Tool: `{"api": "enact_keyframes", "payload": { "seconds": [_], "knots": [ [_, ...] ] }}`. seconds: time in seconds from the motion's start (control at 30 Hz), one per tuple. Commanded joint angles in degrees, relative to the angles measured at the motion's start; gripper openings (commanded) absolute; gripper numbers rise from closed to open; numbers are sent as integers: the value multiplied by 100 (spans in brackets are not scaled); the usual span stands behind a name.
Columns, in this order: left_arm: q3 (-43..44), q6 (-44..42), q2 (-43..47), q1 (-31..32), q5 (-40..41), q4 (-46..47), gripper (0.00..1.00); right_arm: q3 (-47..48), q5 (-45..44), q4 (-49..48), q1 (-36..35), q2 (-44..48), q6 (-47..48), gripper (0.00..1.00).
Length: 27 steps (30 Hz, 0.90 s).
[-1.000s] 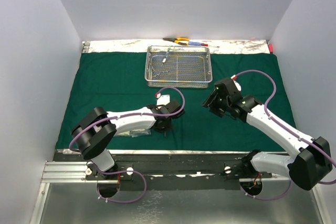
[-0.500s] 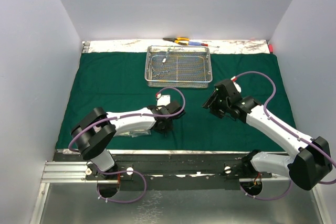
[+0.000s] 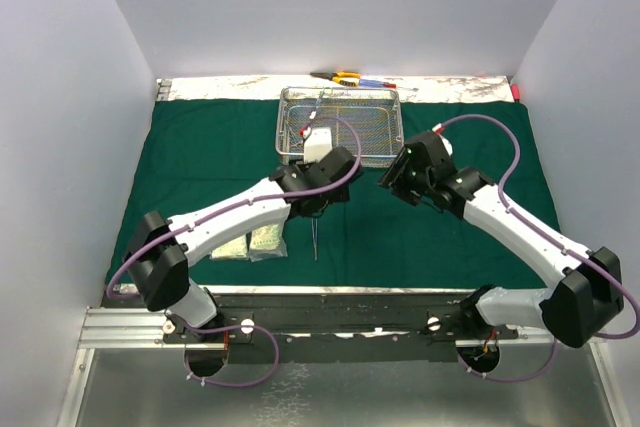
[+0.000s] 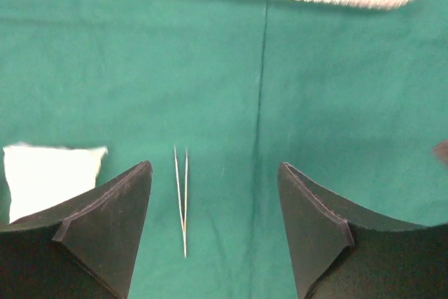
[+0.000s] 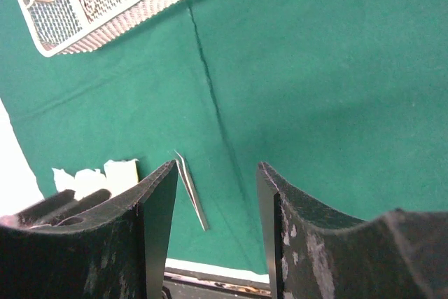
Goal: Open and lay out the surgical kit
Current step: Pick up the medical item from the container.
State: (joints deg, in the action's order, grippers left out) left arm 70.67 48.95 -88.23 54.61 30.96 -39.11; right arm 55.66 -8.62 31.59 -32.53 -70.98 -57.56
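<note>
My empty left gripper moves outward over the tray's near rim and down into its far half (image 3: pixel 304 110) onto a steel instrument next, since several still lie inside.
The dark green cloth (image 3: pixel 200 167) lies spread flat over the table. The steel wire-mesh tray (image 3: pixel 385 137) stands at the back centre with steel instruments (image 3: pixel 315 112) in it. Slim forceps (image 3: pixel 315 237) lie on the cloth near the front, also seen as forceps (image 4: pixel 183 201) and forceps (image 5: pixel 190 190). Three clear packets (image 3: pixel 265 240) lie just left of them. My left gripper (image 3: pixel 313 209) hangs open above the forceps with nothing in it (image 4: pixel 213 167). My right gripper (image 3: pixel 388 179) stands open and empty (image 5: pixel 215 165) right of the tray's front corner (image 5: pixel 49 47).
A yellow-handled tool (image 3: pixel 345 77) and red and blue pens (image 3: pixel 378 82) lie behind the tray on the marble-patterned strip (image 3: pixel 230 87). A small red object (image 3: pixel 516 90) sits at the back right corner. White walls close in on three sides.
My left gripper has opened, let go of the forceps onto the cloth, and risen back toward the tray. The right gripper has shifted slightly toward the tray.
</note>
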Motion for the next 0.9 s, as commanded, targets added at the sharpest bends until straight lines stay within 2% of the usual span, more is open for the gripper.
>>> {"api": "enact_keyframes", "payload": {
  "seconds": [0.0, 0.23, 0.47, 0.73, 0.87],
  "knots": [
    [781, -778, -147, -567, 551, -149, 73, 412, -259, -138, -16, -305, 337, 53],
    [2319, -1681, -1320, -1578, -183, 68, 67, 700, -467, -333, -15, -513, 757, 52],
    [3985, -2238, -3055, -2193, -713, 146, 53, 863, -786, -423, -11, -799, 1196, 51],
    [6086, -3493, -5011, -2487, -1208, 397, 56, 1165, -1004, -417, 13, -1254, 1725, 51],
    [6667, -3688, -5569, -2669, -1461, 565, 57, 1357, -878, -373, 53, -1525, 1815, 51]
  ]
}}
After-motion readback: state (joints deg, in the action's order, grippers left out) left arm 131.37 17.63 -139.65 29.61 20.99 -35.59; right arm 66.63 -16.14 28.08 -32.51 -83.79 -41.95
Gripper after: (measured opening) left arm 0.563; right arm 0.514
